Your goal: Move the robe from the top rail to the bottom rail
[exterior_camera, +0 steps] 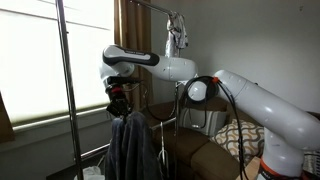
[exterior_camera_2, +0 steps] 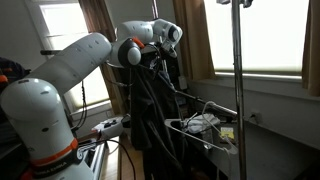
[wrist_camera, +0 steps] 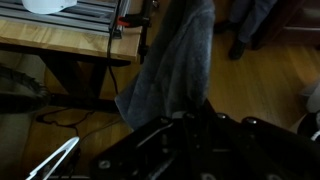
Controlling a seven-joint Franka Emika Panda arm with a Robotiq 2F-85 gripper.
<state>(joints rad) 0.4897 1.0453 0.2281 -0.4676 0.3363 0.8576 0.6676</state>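
The robe's upper edge, still above the low silver bar [wrist_camera: 56,157], comes down to that bar next, and then my gripper releases the robe's edge.
The robe [exterior_camera: 130,150] is a dark charcoal fabric that hangs in long folds from my gripper [exterior_camera: 120,103], which is shut on its upper part. It also shows in an exterior view as a tall black drape, the robe [exterior_camera_2: 150,110], below the gripper [exterior_camera_2: 152,62]. In the wrist view the robe [wrist_camera: 175,60] runs out from between the dark jaws of the gripper [wrist_camera: 190,105] toward the floor. The top rail [exterior_camera: 150,6] is a thin silver bar high above. A thin silver bar that may be the bottom rail [exterior_camera_2: 212,107] slants beside the robe.
A vertical rack pole [exterior_camera: 68,90] stands by the bright window; the same pole [exterior_camera_2: 237,80] shows in an exterior view. A small pale garment [exterior_camera: 178,30] hangs up high. A few items sit low. A wooden table [wrist_camera: 60,45] and brown curtains [exterior_camera: 128,30] are close.
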